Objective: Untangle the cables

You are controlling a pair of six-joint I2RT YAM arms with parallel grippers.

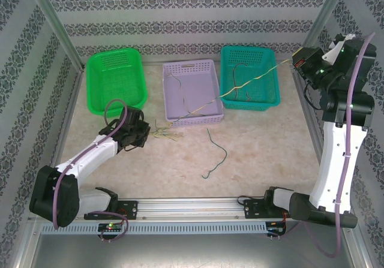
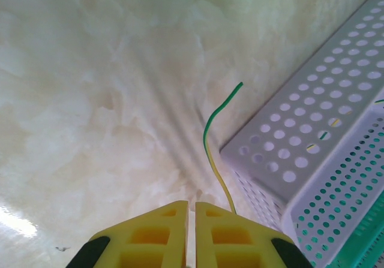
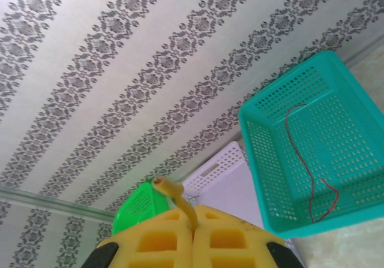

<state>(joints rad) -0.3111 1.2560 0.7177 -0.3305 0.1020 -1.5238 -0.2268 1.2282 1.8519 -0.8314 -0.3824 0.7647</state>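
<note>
I will next move my left gripper back, away from the purple basket (image 1: 195, 67), and let go of the tangle on the bare tabletop, because that part of the tabletop is behind my fingers.
My right gripper (image 1: 296, 61) is raised at the far right, shut on the end of a yellow cable (image 1: 240, 88). That cable runs taut down over the teal basket (image 1: 273, 76) and the purple basket (image 1: 195, 67) to a tangle of cable ends (image 1: 165, 135) on the table. In the right wrist view its yellow tip (image 3: 171, 190) sticks out between my fingers. My left gripper (image 1: 146, 136) sits low beside the tangle, jaws shut. A green-yellow cable (image 2: 210, 136) comes out from under its right finger (image 2: 228, 220). A green cable (image 1: 219, 157) lies loose on the table.
A green basket (image 1: 138, 79) stands at the back left. The purple basket holds a thin cable (image 1: 180, 88), and the teal basket (image 3: 252, 142) a dark red one (image 3: 306, 160). The purple basket's corner (image 2: 282, 154) is close to the right of my left fingers.
</note>
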